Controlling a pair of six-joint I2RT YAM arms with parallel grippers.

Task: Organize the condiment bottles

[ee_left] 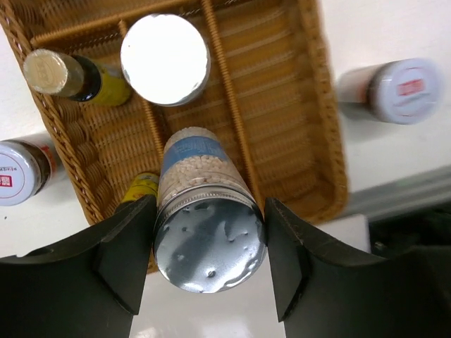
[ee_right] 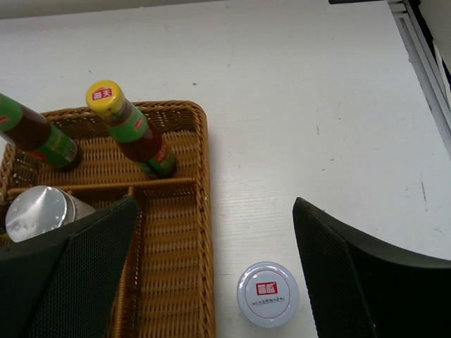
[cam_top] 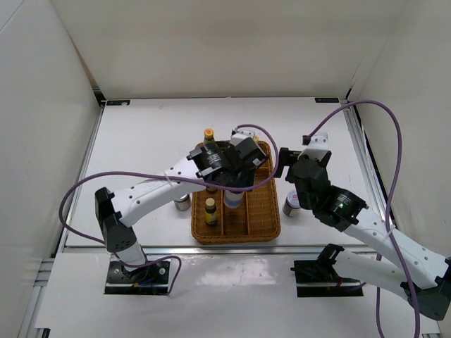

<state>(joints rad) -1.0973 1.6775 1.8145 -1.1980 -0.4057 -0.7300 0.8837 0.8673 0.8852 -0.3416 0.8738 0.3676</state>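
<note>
The jar in my left gripper goes down next into the tray's free middle lane on the near side of the second silver-lidded jar, then the gripper opens.
My left gripper (ee_left: 209, 243) is shut on a silver-lidded jar (ee_left: 204, 211) with a blue label, over the middle lane of the wicker tray (ee_left: 282, 105); in the top view the gripper (cam_top: 236, 167) is above the tray (cam_top: 261, 218). A second silver-lidded jar (ee_left: 165, 59), a small brown yellow-capped bottle (ee_left: 56, 72) and two tall green-necked bottles (ee_right: 134, 130) (ee_right: 39, 137) stand in the tray. My right gripper (ee_right: 215, 232) is open and empty above a white-lidded jar (ee_right: 268, 294) on the table just right of the tray (cam_top: 291, 204).
Another white-lidded jar (ee_left: 17, 172) stands on the table left of the tray (cam_top: 183, 202). White walls enclose the table on three sides, with metal rails along its edges. Purple cables loop over both arms.
</note>
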